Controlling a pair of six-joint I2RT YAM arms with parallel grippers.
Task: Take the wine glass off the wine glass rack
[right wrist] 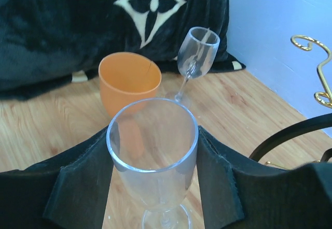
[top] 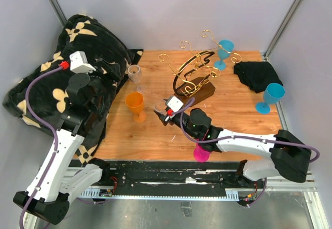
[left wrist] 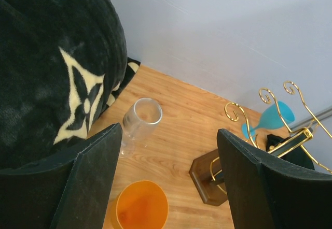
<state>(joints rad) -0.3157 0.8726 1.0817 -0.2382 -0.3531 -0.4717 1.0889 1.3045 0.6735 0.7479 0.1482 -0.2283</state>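
Note:
I should lower my right gripper until the glass's foot stands on bare wood between the orange cup and the rack, then release the glass's bowl, as that wood is open.
The gold wire wine glass rack stands on its dark wooden base at the table's middle back; no glass hangs on its arms that I can see. My right gripper is left of the rack, shut on the bowl of a clear wine glass held upright, its foot at or just above the table. The rack's gold scrolls show at the right of the right wrist view. My left gripper is open and empty, high over the blanket's edge, looking down at the rack's base.
An orange cup and a second clear glass stand left of the held glass. A blue glass stands behind the rack, another at the right. A pink glass sits under my right arm. A black cloth and a patterned blanket lie nearby.

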